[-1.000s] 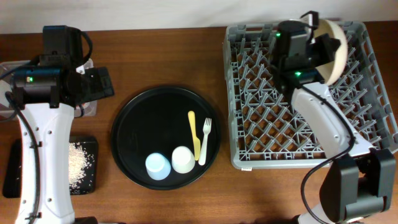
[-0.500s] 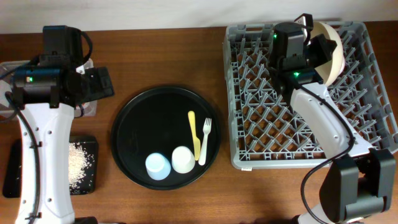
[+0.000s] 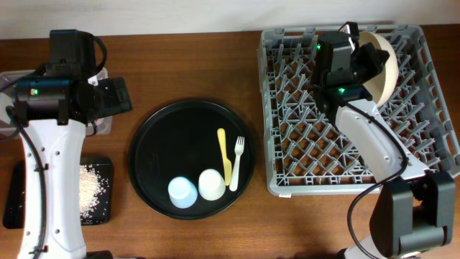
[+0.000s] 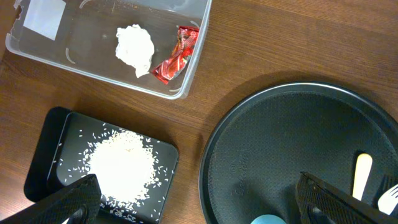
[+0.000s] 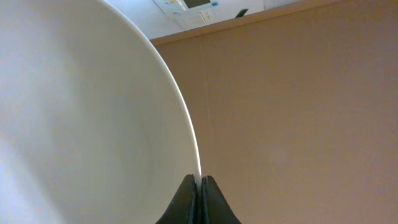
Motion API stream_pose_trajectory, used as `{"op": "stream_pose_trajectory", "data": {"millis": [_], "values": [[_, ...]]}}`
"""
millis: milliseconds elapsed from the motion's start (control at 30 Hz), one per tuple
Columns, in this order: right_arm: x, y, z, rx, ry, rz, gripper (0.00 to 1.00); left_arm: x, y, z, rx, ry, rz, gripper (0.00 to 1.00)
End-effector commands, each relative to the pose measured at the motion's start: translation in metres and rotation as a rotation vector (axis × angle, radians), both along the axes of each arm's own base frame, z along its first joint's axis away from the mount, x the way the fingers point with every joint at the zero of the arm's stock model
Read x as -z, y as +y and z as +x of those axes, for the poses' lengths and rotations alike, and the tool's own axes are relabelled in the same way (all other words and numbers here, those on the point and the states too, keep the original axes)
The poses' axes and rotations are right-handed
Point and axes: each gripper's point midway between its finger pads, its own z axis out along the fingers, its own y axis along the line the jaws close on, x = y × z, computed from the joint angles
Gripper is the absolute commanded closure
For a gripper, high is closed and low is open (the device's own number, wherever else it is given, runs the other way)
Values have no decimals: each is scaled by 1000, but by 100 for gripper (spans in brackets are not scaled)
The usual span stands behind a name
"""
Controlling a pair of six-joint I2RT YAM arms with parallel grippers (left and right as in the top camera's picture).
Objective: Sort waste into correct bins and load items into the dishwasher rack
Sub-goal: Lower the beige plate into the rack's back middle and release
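Observation:
I should next carry the plate [image 3: 386,63] in my right gripper left in the overhead view to the rack's empty wires below it, lower it and release its rim.
My right gripper [image 3: 372,59] is shut on the rim of the cream plate [image 3: 386,63], holding it on edge over the back of the grey dishwasher rack [image 3: 323,147]. The right wrist view shows the plate [image 5: 81,112] pinched between shut fingers [image 5: 199,190]. My left gripper [image 4: 199,208] is open and empty, above the table between the bins and the round tray. The tissue [image 4: 135,48] and red wrapper [image 4: 176,55] lie in the clear tub [image 4: 87,37]. Rice [image 4: 121,165] lies in the black tray [image 4: 53,130]. The pink bowl is out of view.
The round black tray [image 3: 172,144] holds the light-blue cup [image 3: 182,192], the white cup [image 3: 212,184], the yellow knife [image 3: 223,155] and the white fork [image 3: 237,162]. The left arm covers most of the tub in the overhead view.
My right gripper has moved slightly down with the plate still on edge over the rack. The left arm has not moved.

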Motion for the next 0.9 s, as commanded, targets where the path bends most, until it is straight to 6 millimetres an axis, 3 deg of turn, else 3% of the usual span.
{"op": "stream_pose_trajectory", "data": {"millis": [0, 133, 300, 467, 533, 667, 700, 800, 867], "values": [[10, 3, 0, -14, 12, 23, 96, -4, 3, 0, -12, -12, 7, 1], [22, 18, 0, -54, 27, 64, 96, -4, 3, 0, -12, -12, 7, 1], [23, 71, 6, -173, 23, 73, 96, -4, 3, 0, -12, -12, 7, 1], [36, 92, -1, -194, 8, 136, 95, -4, 3, 0, -12, -12, 7, 1], [41, 104, 0, -225, 1, 174, 83, -4, 3, 0, -12, -12, 7, 1], [52, 152, 5, -362, -18, 299, 78, -4, 3, 0, -12, -12, 7, 1], [55, 163, 5, -385, -38, 346, 73, -4, 3, 0, -12, -12, 7, 1], [57, 195, 8, -438, -129, 494, 18, -4, 3, 0, -12, -12, 7, 1], [56, 203, 8, -451, -157, 545, 12, -4, 3, 0, -12, -12, 7, 1]]}}
